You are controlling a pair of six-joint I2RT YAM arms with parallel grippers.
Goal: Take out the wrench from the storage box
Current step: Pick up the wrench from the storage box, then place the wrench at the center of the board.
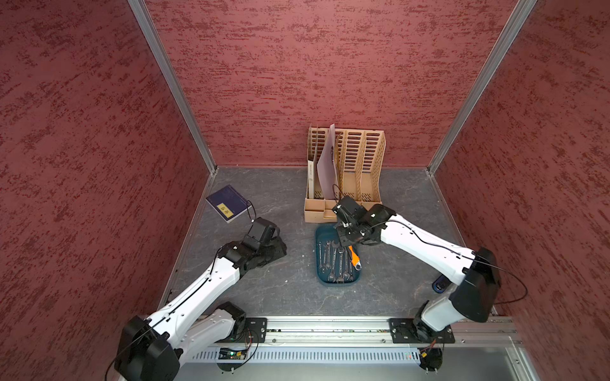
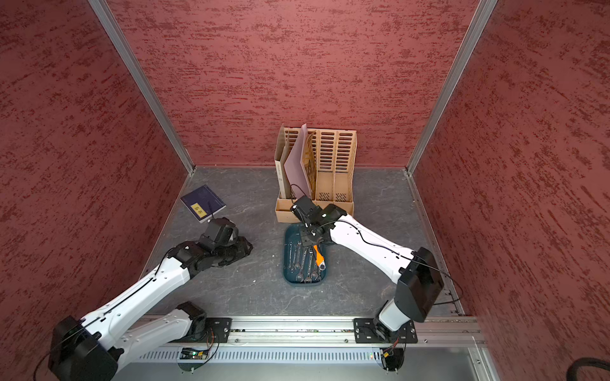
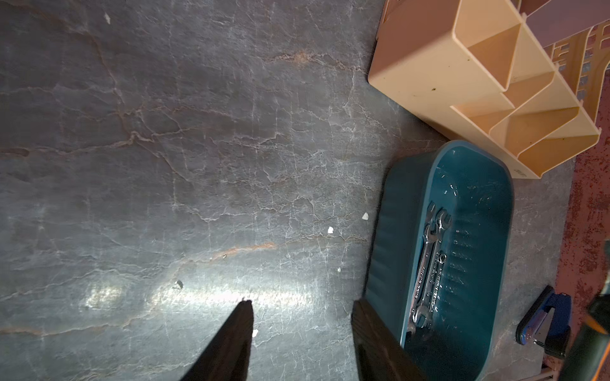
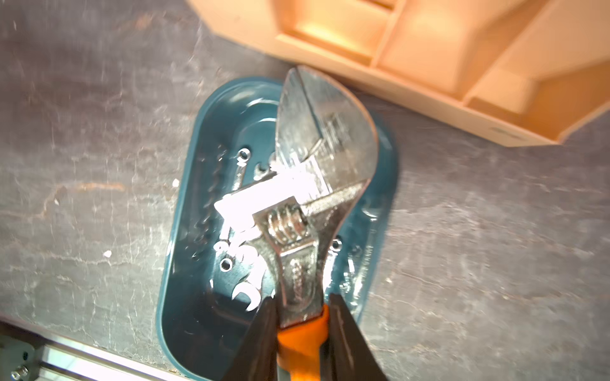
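Observation:
My right gripper moves past the tray's rim under the orange handle next and lowers to release the wrench (image 4: 317, 184) on the bare tabletop (image 4: 445, 254) beside the tray.
The storage box (image 1: 317, 264) is a shallow dark teal tray in front of the organiser, also seen from above (image 2: 286, 264) and from the right wrist (image 4: 231, 125). Several small steel spanners (image 3: 429, 264) lie inside it. My right gripper (image 4: 301, 297) is shut on the wrench (image 4: 317, 184), a large adjustable one, at the joint of its steel shank and orange handle. The wrench hangs above the tray, and in both top views its orange handle (image 1: 354, 255) (image 2: 318, 254) slants over the right rim. My left gripper (image 3: 302, 303) stands open, left of the tray, holding nothing.
A tall beige slotted file organiser (image 1: 346, 165) with a pink sheet stands just behind the tray. A dark blue book (image 1: 227, 203) lies at the back left. A small blue object (image 1: 440, 285) sits under my right arm. Red walls enclose the dark stone-patterned table on three sides.

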